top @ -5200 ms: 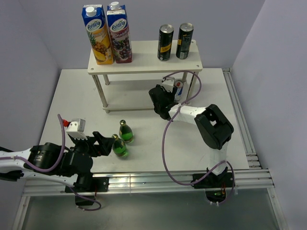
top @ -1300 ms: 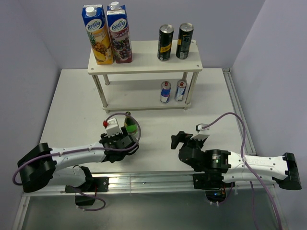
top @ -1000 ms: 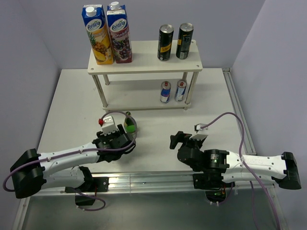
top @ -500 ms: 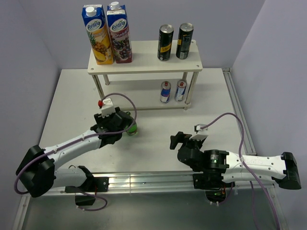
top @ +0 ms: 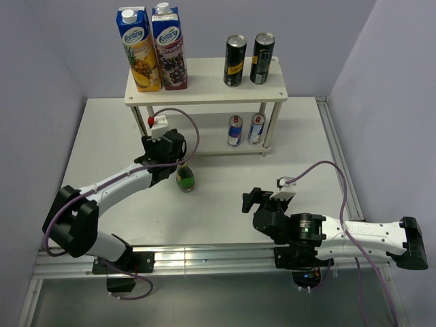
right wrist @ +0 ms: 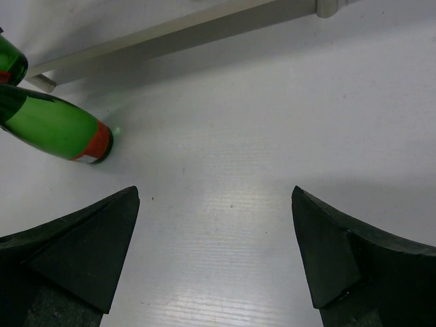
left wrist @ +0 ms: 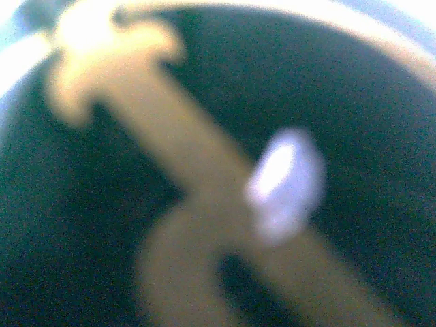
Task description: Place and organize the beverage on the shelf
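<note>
My left gripper slides the green bottle outward onto the lower board's bare end (top: 180,123) below the juice cartons next, then releases it.
Dark green glass with a gold mark, one green bottle (left wrist: 82,225), fills the blurred left wrist view; my left gripper (top: 166,154) is shut on it just in front of the white shelf (top: 204,87), and the gripper hides it from above. A second green bottle (top: 184,180) (right wrist: 58,128) stands on the table beside that gripper. Two black-and-yellow cans (top: 235,61) stand on the top board, and two silver-blue cans (top: 234,131) on the lower board. My right gripper (top: 251,199) (right wrist: 214,194) hovers open over bare table, nothing between its fingers.
Two tall juice cartons (top: 139,49) take up the left end of the shelf's top board. A metal rail (top: 338,163) runs along the table's right side. Walls close in on the left, back and right.
My left arm has carried its green bottle from the near table up toward the shelf front, passing the standing bottle. The right arm has held still over the last second.
</note>
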`<state>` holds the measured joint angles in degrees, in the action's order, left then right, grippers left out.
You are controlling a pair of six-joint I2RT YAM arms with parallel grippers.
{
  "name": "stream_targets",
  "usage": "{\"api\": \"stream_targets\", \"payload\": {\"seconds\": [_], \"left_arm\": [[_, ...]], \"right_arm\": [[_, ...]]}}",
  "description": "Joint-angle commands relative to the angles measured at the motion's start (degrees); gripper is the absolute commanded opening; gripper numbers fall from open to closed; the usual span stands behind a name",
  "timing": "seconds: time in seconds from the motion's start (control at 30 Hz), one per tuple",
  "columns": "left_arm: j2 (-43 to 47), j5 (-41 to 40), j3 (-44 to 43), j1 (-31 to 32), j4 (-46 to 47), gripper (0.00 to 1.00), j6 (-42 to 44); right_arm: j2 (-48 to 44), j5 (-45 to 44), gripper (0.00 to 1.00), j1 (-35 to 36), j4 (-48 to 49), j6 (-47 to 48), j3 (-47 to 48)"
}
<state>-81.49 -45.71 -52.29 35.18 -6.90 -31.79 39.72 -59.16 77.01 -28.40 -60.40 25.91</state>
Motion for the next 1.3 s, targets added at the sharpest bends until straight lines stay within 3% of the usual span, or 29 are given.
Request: {"api": "stream_targets", "payload": {"seconds": [0.0,0.4,1.07,1.27], "left_arm": [[-1.7,0.9,-6.8,-0.5,9.4,0.00,3.0],[-10.6,-0.7,-13.6,-2.0,13.4,0.00,5.5],[-14.7,1.9,-12.0,-7.6,20.1,0.00,4.3],[-16.7,1.5,-13.2,-8.4,20.3,0.06,3.1]], "right_arm": [[-0.8,-3.4,1.00,0.4,0.5,-1.0,-0.2],[-1.7,-3.6,1.00,0.4,-0.3,-1.6,-0.4],[-0.3,-3.5,1.00,0.4,-0.3,-1.9,-0.2],[-0.2,-3.3,1.00,0.3,0.0,-1.6,-0.3]]}}
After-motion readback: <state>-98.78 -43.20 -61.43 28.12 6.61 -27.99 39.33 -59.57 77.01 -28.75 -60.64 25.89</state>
